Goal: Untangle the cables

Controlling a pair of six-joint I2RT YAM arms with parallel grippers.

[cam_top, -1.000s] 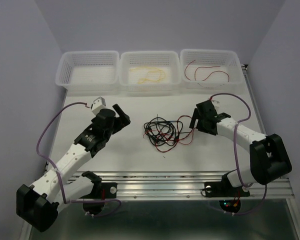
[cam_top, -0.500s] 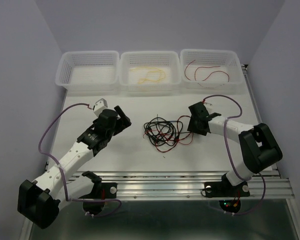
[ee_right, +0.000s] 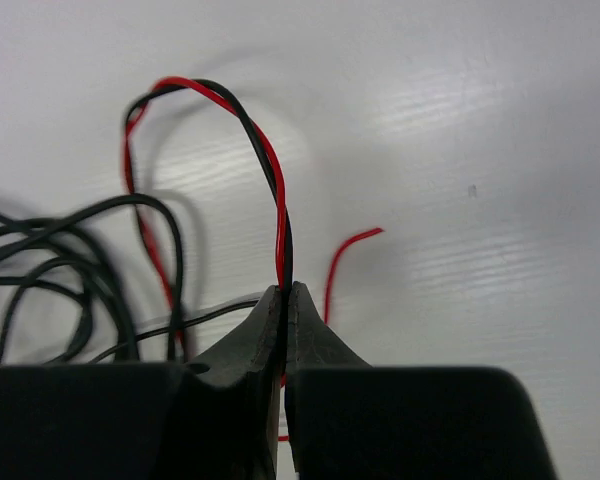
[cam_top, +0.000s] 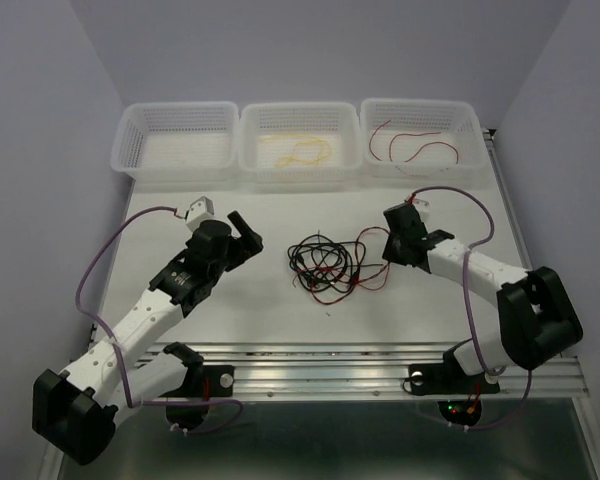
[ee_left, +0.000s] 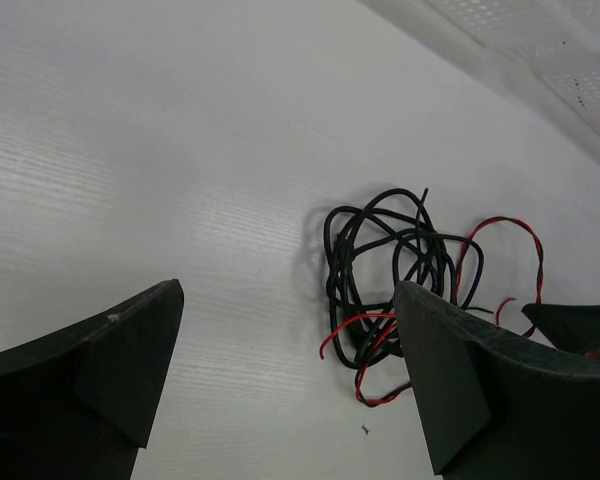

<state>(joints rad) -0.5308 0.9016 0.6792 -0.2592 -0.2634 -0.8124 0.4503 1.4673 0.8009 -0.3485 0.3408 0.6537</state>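
The robot should next move its right gripper up and left in the top view, above the black coils, and then let go of its red and black piece of cable [ee_right: 270,170], because that piece still loops through them.
A tangle of black and red cables [cam_top: 325,268] lies on the white table between the two arms. My right gripper [cam_top: 388,245] sits at the tangle's right edge. In the right wrist view its jaws [ee_right: 288,292] are pressed together on a twisted red and black strand [ee_right: 270,170] that arches up away from them. A loose red end [ee_right: 350,250] lies on the table just to the right. My left gripper [cam_top: 242,232] hangs left of the tangle with its jaws wide apart. In the left wrist view the cables [ee_left: 400,270] lie ahead of the open gripper [ee_left: 288,300], nothing between its fingers.
Three white mesh baskets stand along the back edge: the left one [cam_top: 175,105], the middle one [cam_top: 300,106] holding a yellow cable [cam_top: 300,150], and the right one [cam_top: 418,102] holding a red cable [cam_top: 410,140]. A metal rail [cam_top: 320,355] runs along the near edge.
My right gripper moved left to the tangle's right edge and shut on the twisted red and black strand. The left arm barely shifted and stayed open.
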